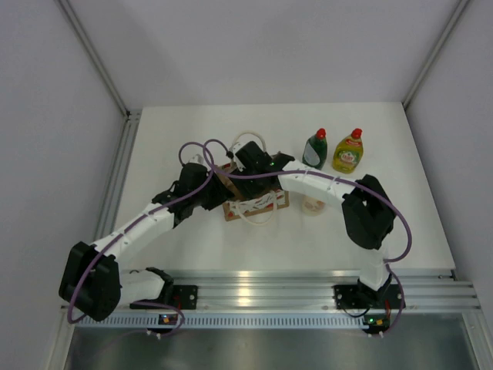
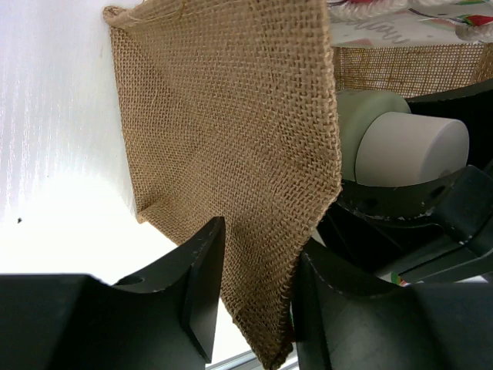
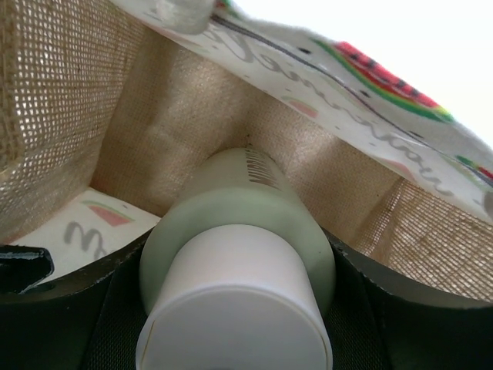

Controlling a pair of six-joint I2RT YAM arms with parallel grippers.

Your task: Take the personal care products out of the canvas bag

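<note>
The cylinder rises from the bag in my right gripper next, passes the pump bottle and comes down to the tabletop beside it for release, as the other bottles stand nearby.
The canvas bag [image 1: 258, 202] sits mid-table with its mouth open. My left gripper [image 1: 214, 183] is shut on the bag's burlap side wall [image 2: 231, 139], which is pinched between its jaws [image 2: 262, 258]. My right gripper [image 1: 248, 160] reaches into the bag and is shut on the pale greenish-white cylinder [image 3: 239, 200]. The cylinder's white cap [image 3: 235, 324] faces the right wrist camera. The cylinder also shows in the left wrist view [image 2: 362, 123]. The dark green bottle [image 1: 314, 149] and the yellow bottle [image 1: 348, 151] stand upright on the table at the back right. The cream pump bottle [image 1: 313, 206] stands just right of the bag.
The bag's cream rope handles [image 1: 258, 208] lie loose over its front and back. My right arm [image 1: 362, 208] arches over the pump bottle. The white table [image 1: 192, 247] is walled on the left, right and back.
</note>
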